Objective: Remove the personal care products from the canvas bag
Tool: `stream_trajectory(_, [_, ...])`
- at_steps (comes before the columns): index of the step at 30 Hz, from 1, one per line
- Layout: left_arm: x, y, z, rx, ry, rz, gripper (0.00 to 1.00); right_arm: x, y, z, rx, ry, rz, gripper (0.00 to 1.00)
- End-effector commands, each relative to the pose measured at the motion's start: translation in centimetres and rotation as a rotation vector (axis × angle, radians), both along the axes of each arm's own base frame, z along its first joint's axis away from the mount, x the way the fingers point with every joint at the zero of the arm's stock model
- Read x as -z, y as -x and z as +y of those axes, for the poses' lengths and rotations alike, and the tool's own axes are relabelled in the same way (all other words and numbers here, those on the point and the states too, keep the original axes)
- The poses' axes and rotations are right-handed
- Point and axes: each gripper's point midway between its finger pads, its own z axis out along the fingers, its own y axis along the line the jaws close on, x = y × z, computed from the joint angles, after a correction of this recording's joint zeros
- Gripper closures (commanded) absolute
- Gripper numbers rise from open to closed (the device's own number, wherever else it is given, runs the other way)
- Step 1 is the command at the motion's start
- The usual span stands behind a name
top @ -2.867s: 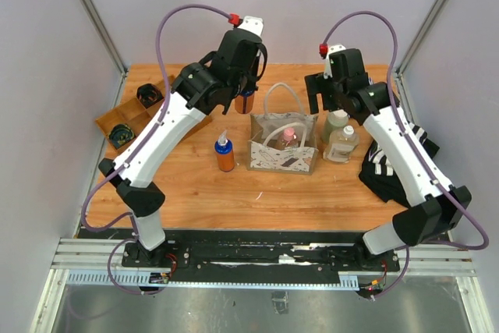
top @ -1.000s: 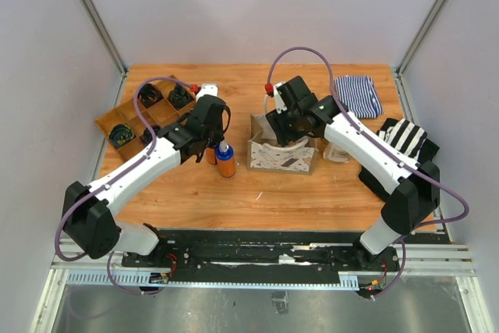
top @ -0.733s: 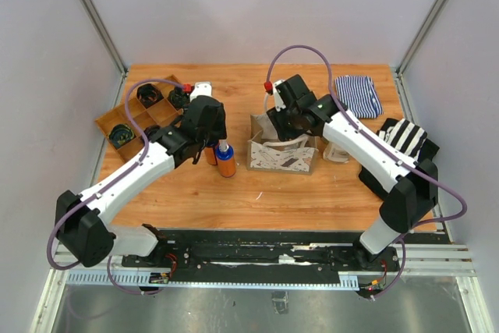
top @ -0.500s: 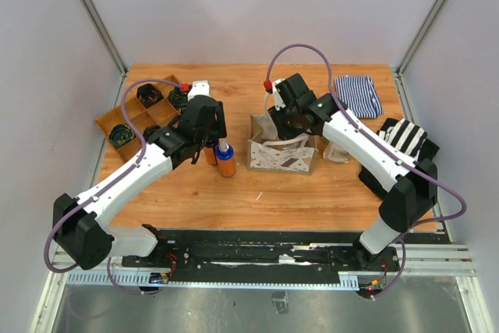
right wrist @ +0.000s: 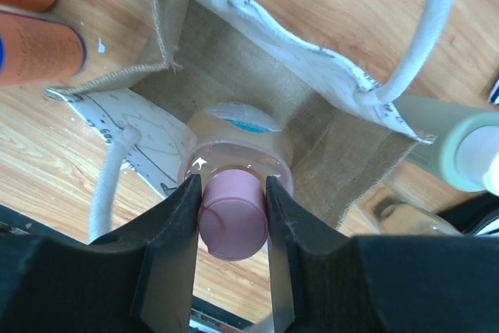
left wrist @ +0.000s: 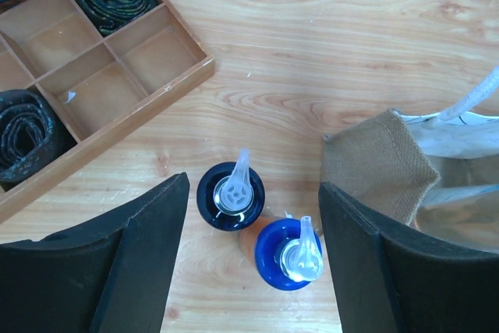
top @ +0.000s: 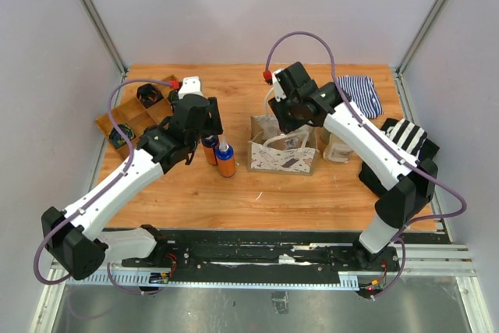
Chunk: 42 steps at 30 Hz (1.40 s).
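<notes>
I need my right gripper to lift the pink bottle (right wrist: 234, 150) up out of the canvas bag and lower it onto the tabletop's open wood beside the orange bottles.
The canvas bag (top: 281, 155) stands mid-table with its mouth up. My right gripper (right wrist: 232, 194) hangs over the bag (right wrist: 234, 68), shut on the pink cap of a pink bottle (right wrist: 234, 150) that it is lifting out of it. Two orange bottles stand left of the bag, one with a dark blue cap (left wrist: 230, 195) and one with a brighter blue cap (left wrist: 295, 255). Above them my left gripper (left wrist: 253, 186) is open and touches neither. Clear bottles (top: 337, 146) with pale caps stand right of the bag.
A brown wooden tray (top: 134, 117) with dark rolled-up cloths sits at the far left. A blue striped cloth (top: 359, 93) lies at the back right, and a black-and-white striped cloth (top: 401, 139) by the right edge.
My left gripper opened, let go of the second orange bottle beside the first and rose. My right gripper reached into the bag and shut on the pink bottle's cap.
</notes>
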Motion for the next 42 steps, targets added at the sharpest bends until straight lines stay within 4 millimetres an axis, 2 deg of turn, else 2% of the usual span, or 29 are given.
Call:
stream_trajectory(1, [-2.4,0.1,0.7,-0.028,0.038,-0.053,0.28,-7.8,-1.8,1.5,-0.013,-0.11,-0.198,0.99])
stream_trajectory(6, [-2.4,0.3,0.7,-0.029,0.051,-0.056,0.27,-14.4,-1.9,2.7,-0.051,-0.238,-0.312,0.98])
stream_trajectory(9, [-2.4,0.3,0.7,-0.031,0.064,-0.063,0.27,-18.7,-1.2,4.0,-0.109,-0.366,-0.392,0.99])
stream_trajectory(11, [-2.6,0.3,0.7,-0.033,0.07,-0.071,0.28,-20.7,-0.6,5.1,-0.157,-0.447,-0.418,0.98])
stream_trajectory(15, [-2.8,0.3,0.8,-0.039,0.077,-0.08,0.27,-21.9,-0.4,7.1,-0.215,-0.525,-0.412,0.97])
stream_trajectory(18, [-3.3,0.3,0.8,-0.04,0.085,-0.09,0.28,-21.9,-0.6,8.6,-0.245,-0.56,-0.388,0.97])
stream_trajectory(22, [-3.5,0.4,1.0,-0.049,0.086,-0.1,0.27,-21.0,-1.2,10.2,-0.268,-0.581,-0.36,0.97])
stream_trajectory(28, [-2.7,0.3,0.7,-0.042,0.095,-0.087,0.27,-17.6,-2.1,12.9,-0.292,-0.57,-0.309,0.97])
stream_trajectory(34, [-2.2,0.4,0.5,-0.035,0.102,-0.076,0.27,-13.1,-3.6,14.6,-0.278,-0.47,-0.294,0.97])
stream_trajectory(42, [-1.7,0.4,0.2,-0.026,0.108,-0.067,0.27,-6.4,-4.4,16.3,-0.276,-0.345,-0.22,0.94])
